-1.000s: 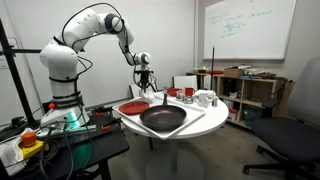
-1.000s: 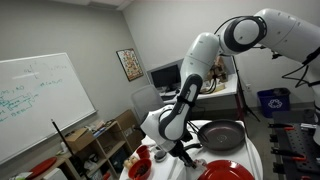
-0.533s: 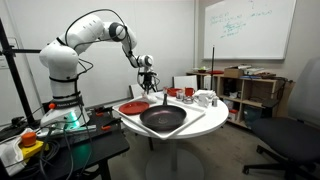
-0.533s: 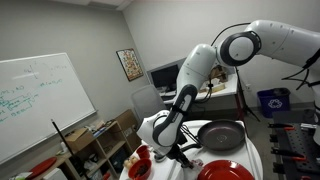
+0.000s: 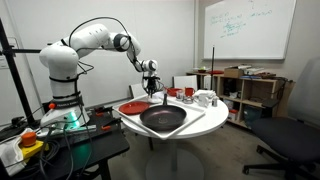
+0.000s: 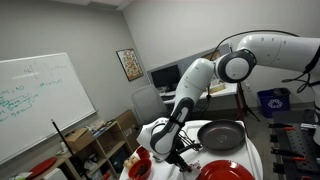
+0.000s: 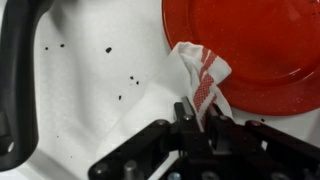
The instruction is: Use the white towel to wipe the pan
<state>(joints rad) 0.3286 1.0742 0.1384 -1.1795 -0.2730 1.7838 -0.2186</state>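
The towel's fold overlaps the plate's rim, so I should next move outward, away from the red plate, and release the white towel on the corner of the white tray beyond it.
My gripper is shut on the white towel, pinching a bunched fold that carries a red stripe. The towel lies over the near rim of a flat red plate and trails onto the white speckled tray. The pan's dark handle curves down the left edge of the wrist view. In both exterior views the round dark pan sits on the round table, with the gripper low over the tabletop beside it, near the red plate.
Red and white cups stand at the back of the table. A red bowl sits by the table's edge. A shelf and an office chair stand nearby, and a whiteboard hangs behind.
The arm has stretched out and carried the gripper sideways and lower toward the table. The gripper stays shut on the towel. The pan and plate have not moved.
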